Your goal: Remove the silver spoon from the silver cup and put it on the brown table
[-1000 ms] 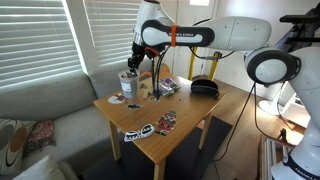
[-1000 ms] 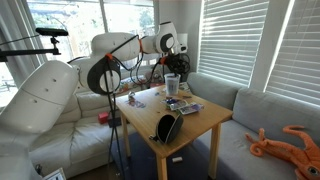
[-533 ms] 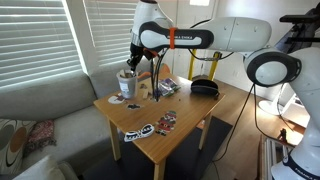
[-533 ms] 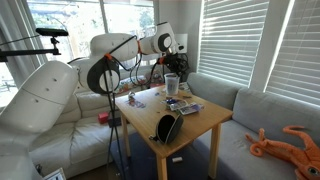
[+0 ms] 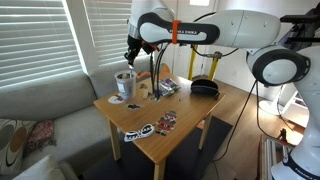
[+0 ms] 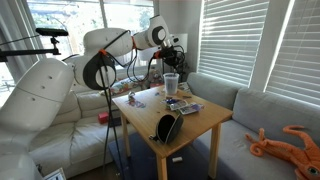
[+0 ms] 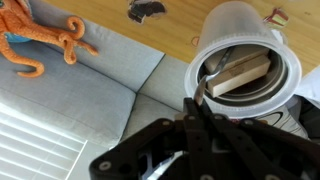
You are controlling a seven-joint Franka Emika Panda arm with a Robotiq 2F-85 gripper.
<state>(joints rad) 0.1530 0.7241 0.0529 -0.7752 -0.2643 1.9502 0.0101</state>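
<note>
My gripper lifts the silver spoon clear of the cup (image 5: pixel 124 83) next, carries it back, lowers and releases, as the bare wood beside the stickers lies below and back.
The silver cup (image 5: pixel 124 83) stands near the far corner of the brown table (image 5: pixel 185 112); both exterior views show it (image 6: pixel 171 83). My gripper (image 5: pixel 130 56) hangs straight above the cup, clear of its rim (image 6: pixel 172 53). In the wrist view the fingers (image 7: pixel 196 106) are shut on a thin silver strip, the handle of the silver spoon (image 7: pixel 197 92), whose lower end points into the cup (image 7: pixel 235 18). A pale flat piece (image 7: pixel 240 75) lies inside the cup. The spoon shows in the first exterior view as a thin silver strip running from the fingers down into the cup.
Stickers lie scattered on the table top (image 6: pixel 150 118). A low black rounded object (image 5: pixel 205 88) sits at one table edge (image 6: pixel 167 127). A grey sofa (image 5: pixel 45 105) wraps round the table, with an orange octopus toy (image 6: pixel 285 140) on it. Window blinds hang behind.
My gripper has risen a little at the cup's mouth, now shut. The cup has stayed in place.
</note>
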